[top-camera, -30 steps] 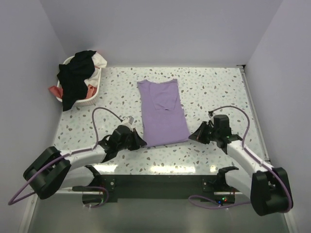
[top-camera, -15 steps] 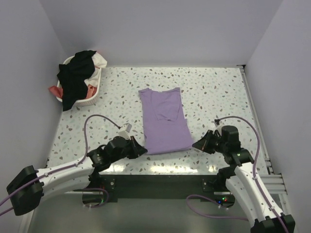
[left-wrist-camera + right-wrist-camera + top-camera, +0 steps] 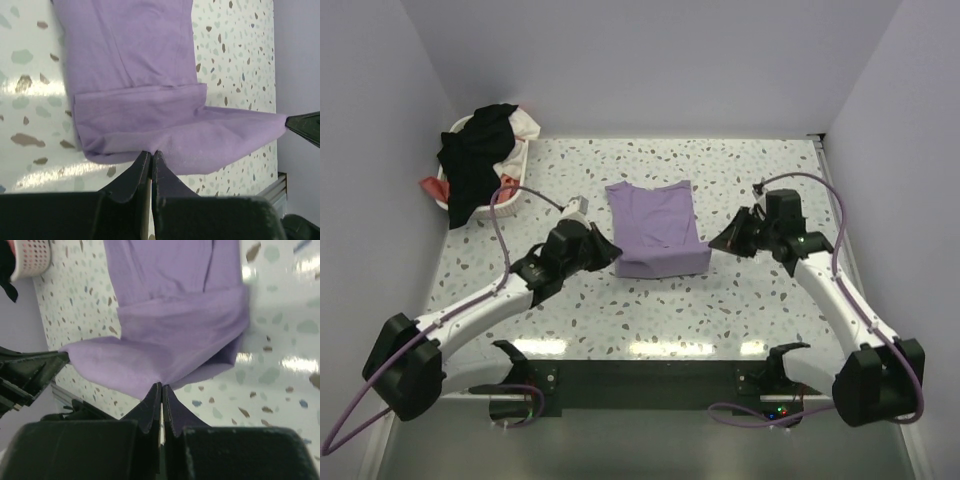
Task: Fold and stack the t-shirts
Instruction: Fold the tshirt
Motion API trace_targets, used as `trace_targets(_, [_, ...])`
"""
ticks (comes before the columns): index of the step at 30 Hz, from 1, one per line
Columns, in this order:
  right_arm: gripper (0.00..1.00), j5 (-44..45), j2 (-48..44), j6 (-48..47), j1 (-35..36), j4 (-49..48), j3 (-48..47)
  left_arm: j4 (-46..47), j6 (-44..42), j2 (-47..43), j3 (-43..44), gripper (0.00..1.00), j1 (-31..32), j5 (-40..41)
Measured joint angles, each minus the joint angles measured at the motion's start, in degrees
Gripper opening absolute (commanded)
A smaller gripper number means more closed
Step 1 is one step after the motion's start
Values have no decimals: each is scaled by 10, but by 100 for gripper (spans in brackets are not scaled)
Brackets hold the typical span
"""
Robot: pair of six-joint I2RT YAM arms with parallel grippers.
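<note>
The corner of the folded edge in my left gripper will go next away from my base, over the lavender t-shirt (image 3: pixel 655 225), to the t-shirt's far end.
A lavender t-shirt (image 3: pixel 655 225) lies in the middle of the speckled table, its near hem raised and doubled back over its body. My left gripper (image 3: pixel 615 250) is shut on the hem's left corner, and the wrist view shows the cloth (image 3: pixel 150 75) pinched at the tips of the left gripper (image 3: pixel 151 152). My right gripper (image 3: pixel 712 245) is shut on the right corner, where the right gripper (image 3: pixel 161 386) nips the lavender cloth (image 3: pixel 175 315). The hem stretches taut between the two. More t-shirts, black (image 3: pixel 475 150), white (image 3: pixel 525 125) and coral (image 3: pixel 430 185), are heaped in the basket.
A white plastic laundry basket (image 3: pixel 505 205) stands at the far left corner, clothes spilling over its rim; the right wrist view catches its edge (image 3: pixel 32 255). Purple walls close the table on three sides. A rail runs along the right edge (image 3: pixel 835 215).
Both grippers have gone from the table's near edge toward the far side, carrying the shirt's hem up and over its body. The shirt now looks about half as long.
</note>
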State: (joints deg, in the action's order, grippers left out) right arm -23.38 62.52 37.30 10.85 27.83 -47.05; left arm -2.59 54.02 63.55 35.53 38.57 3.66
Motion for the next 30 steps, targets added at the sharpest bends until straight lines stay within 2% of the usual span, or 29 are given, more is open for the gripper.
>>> trace_targets(14, [0, 9, 356, 0, -1, -21, -358, -18, -67, 295, 297, 0, -132, -104])
trace_targets(25, [0, -3, 619, 2, -4, -15, -608, -16, -74, 475, 440, 0, -224, -186])
trace_targets(26, [2, -5, 639, 2, -5, -16, -627, -14, -75, 490, 450, 0, -232, -192])
trace_targets(28, [19, -9, 675, 2, -6, -16, -660, -3, -78, 518, 463, 0, -246, -206])
trace_targets(30, [37, -15, 706, 1, -7, -17, -692, 12, -82, 542, 466, 21, -261, -220])
